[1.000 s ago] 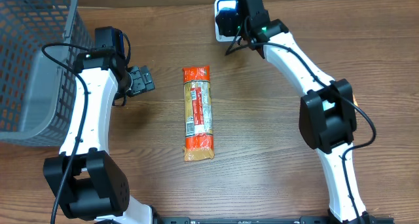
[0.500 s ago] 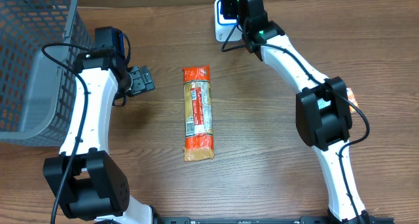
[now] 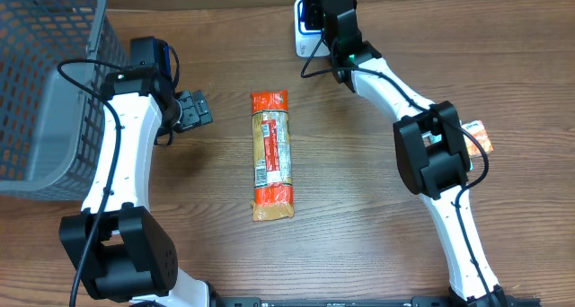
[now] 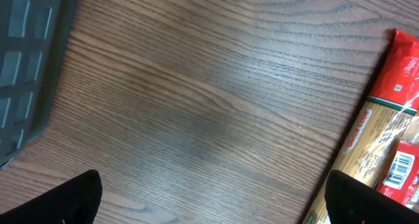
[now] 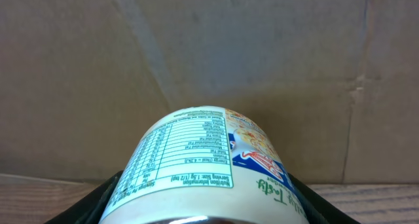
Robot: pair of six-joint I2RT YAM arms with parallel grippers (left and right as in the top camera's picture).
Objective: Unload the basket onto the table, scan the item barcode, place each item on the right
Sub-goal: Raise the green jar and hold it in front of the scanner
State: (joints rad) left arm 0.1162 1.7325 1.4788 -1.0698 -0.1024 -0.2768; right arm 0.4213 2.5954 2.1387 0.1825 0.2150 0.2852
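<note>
Next I need to swing my right gripper back and down to release the tub (image 3: 305,39) on wood near the orange and white thing, since the pasta packet occupies the middle of the table.
A white tub (image 5: 203,158) with a green nutrition table and a blue and red logo sits between the black fingers (image 5: 108,194) of my right gripper (image 5: 209,201), which is shut on it. From overhead the right gripper (image 3: 314,20) holds the tub (image 3: 305,39) at the table's far edge, against a brown cardboard wall. No barcode shows on the tub. A long orange pasta packet (image 3: 271,154) lies flat mid-table, its barcode label (image 4: 397,171) facing up. My left gripper (image 3: 196,109) stands open over bare wood left of the packet (image 4: 386,139).
A grey mesh basket (image 3: 45,83) fills the far left corner, and its wall (image 4: 26,60) shows in the left wrist view. A small orange and white thing (image 3: 476,134) lies beside the right arm's elbow.
The right arm has swung its elbow leftward, uncovering the small orange and white thing. The tub has shifted slightly toward the far edge. The left arm and the packet have not moved.
</note>
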